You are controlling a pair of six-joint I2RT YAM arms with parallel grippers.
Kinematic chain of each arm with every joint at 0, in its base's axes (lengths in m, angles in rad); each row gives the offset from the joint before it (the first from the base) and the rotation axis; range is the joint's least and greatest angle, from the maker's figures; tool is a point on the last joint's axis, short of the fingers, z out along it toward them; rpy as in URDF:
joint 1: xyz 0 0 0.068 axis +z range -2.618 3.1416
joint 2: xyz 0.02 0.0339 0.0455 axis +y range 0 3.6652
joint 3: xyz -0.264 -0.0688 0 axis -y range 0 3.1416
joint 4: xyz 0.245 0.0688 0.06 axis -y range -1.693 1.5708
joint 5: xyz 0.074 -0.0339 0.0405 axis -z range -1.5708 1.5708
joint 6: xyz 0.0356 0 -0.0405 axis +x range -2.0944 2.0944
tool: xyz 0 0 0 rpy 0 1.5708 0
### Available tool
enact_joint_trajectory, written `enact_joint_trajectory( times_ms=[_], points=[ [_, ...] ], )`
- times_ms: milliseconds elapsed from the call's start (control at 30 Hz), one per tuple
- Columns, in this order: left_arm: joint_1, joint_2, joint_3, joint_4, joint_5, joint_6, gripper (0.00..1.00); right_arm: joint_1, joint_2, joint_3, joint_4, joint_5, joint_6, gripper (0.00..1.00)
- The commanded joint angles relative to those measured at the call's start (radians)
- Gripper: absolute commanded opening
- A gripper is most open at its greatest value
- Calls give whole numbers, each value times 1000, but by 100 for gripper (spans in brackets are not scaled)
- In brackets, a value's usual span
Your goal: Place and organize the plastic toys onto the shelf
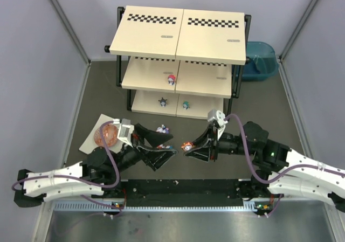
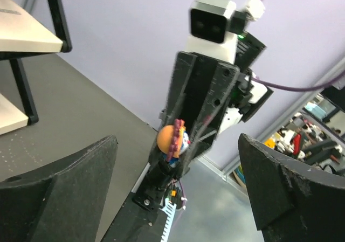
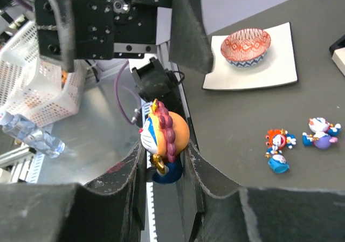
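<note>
I will move my left gripper toward the right gripper next and put its open fingers around the toy's orange head. The head sticks out past the fingers that hold the toy's body.
My right gripper is shut on a toy with an orange head and blue body, held well above the table in front of the shelf. The left wrist view shows that toy pinched between the right fingers. My left gripper is open wide and empty, facing the right gripper closely; its fingers frame that view. Two small toys lie on the table between the grippers and the shelf, also in the right wrist view. A red-headed toy stands on the middle tier, with a dark one and a green one on the bottom tier.
A round orange-pink dish sits on a white sheet at the left. A blue tub stands right of the shelf. Grey walls close in both sides. A white basket sits off the near edge.
</note>
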Motion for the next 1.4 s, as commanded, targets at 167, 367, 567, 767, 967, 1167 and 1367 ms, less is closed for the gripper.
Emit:
enact_joint_trajectory(
  times_ms=[167,367,567,767,967,1167,1367],
  points=[
    [-3,128,158,-179,-118,-40,99,260,43,141,-95,465,-185,0],
    [-3,199,176,-164,-147,-95,99,376,95,177,-117,715,-251,0],
    [-3,230,201,-166,-161,-137,99,480,170,204,-88,970,-308,0],
    [-5,234,219,-222,-180,-170,93,526,204,212,-69,1166,-343,0],
    [-6,234,239,-263,-185,-184,81,551,215,207,-37,1265,-386,0],
    [-8,265,278,-308,-191,-220,77,561,236,210,-14,1311,-414,0],
    [-12,299,316,-347,-254,-272,75,584,261,213,3,1352,-446,0]
  ],
)
